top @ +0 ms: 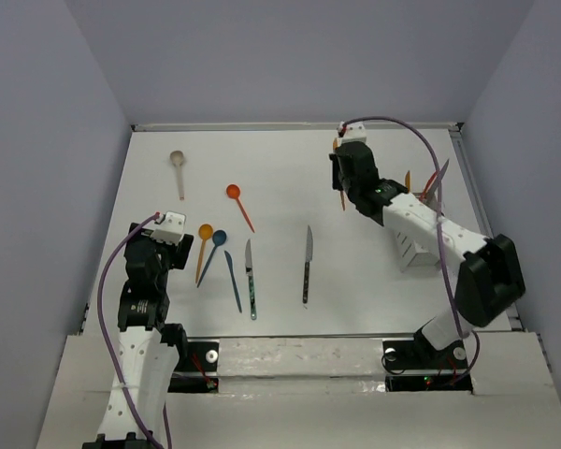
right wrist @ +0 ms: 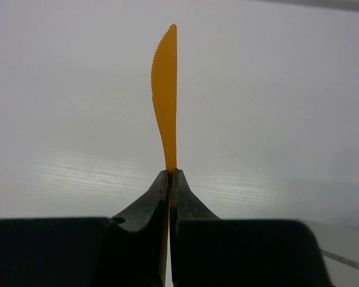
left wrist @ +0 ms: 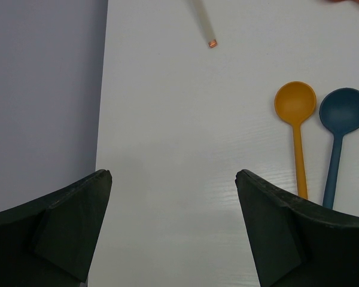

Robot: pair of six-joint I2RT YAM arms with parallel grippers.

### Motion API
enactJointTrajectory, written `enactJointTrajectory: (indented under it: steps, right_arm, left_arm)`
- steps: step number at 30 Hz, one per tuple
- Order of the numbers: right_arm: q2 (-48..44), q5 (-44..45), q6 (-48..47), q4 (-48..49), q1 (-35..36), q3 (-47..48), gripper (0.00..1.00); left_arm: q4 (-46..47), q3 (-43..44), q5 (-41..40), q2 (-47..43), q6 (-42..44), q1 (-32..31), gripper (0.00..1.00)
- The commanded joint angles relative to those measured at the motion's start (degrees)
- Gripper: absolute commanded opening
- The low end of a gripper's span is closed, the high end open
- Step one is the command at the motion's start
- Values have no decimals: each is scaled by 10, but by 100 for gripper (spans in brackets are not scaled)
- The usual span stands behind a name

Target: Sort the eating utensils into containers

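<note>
The robot's right gripper next needs to swing to the right in the top view, tilt upward, lower and release, since knives already stand in the caddy's far section (top: 426, 197) there.
My right gripper (top: 342, 183) is shut on an orange knife (top: 342, 199) and holds it above the table's far right; in the right wrist view the blade (right wrist: 166, 95) stands straight out from the closed fingertips (right wrist: 170, 173). The white caddy (top: 413, 251) stands at the right, partly behind my right arm, with a few utensils sticking out. My left gripper (top: 161, 249) is open and empty at the near left (left wrist: 173, 179). An orange spoon (top: 203, 245) (left wrist: 295, 113) and a blue spoon (top: 214, 251) (left wrist: 343, 119) lie just right of it.
On the table lie a beige spoon (top: 178, 168) at the far left, a red-orange spoon (top: 238, 204), a blue knife (top: 233, 281), a teal knife (top: 251, 278) and a grey knife (top: 308, 262). Grey walls enclose the table.
</note>
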Motion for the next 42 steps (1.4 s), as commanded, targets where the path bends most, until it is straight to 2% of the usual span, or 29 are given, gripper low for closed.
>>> enactJointTrajectory:
  steps: [1,2,3,4,5,8,12,20,23,28,34,38,42]
  right_arm:
    - [-154,51,-42,212,2,-128,0]
    - [-227,70,-68,252,2,-161,0]
    - [-260,85,-89,302,2,-196,0]
    - [-290,110,-110,399,-3,-261,0]
    - [-334,122,-148,455,-9,-284,0]
    - [-361,155,-173,459,-51,-309,0]
    - [-346,157,-187,459,-108,-321,0]
    - [-308,181,-151,459,-166,-336,0]
    - [-288,192,-140,459,-172,-350,0]
    - [-237,127,-112,461,-201,-357,0]
    - [-181,128,-102,465,-201,-354,0]
    - [-187,161,-56,467,-201,-380,0]
    - [-218,155,-24,470,-201,-414,2]
  left_arm:
    - [16,3,3,-1,0,3,99]
    - [15,2,3,-1,-1,4,99]
    - [15,3,4,-1,-2,5,99]
    - [16,3,4,-1,-1,5,99]
    - [16,3,4,-1,-1,6,99]
    - [15,3,6,-4,-2,6,99]
    - [13,2,8,-9,0,6,99]
    - [10,1,9,-18,0,7,99]
    - [10,2,11,-19,0,7,99]
    - [10,2,12,-19,0,7,99]
    - [11,1,12,-20,0,10,99]
    - [11,2,13,-21,0,13,99]
    - [10,1,15,-21,1,13,99]
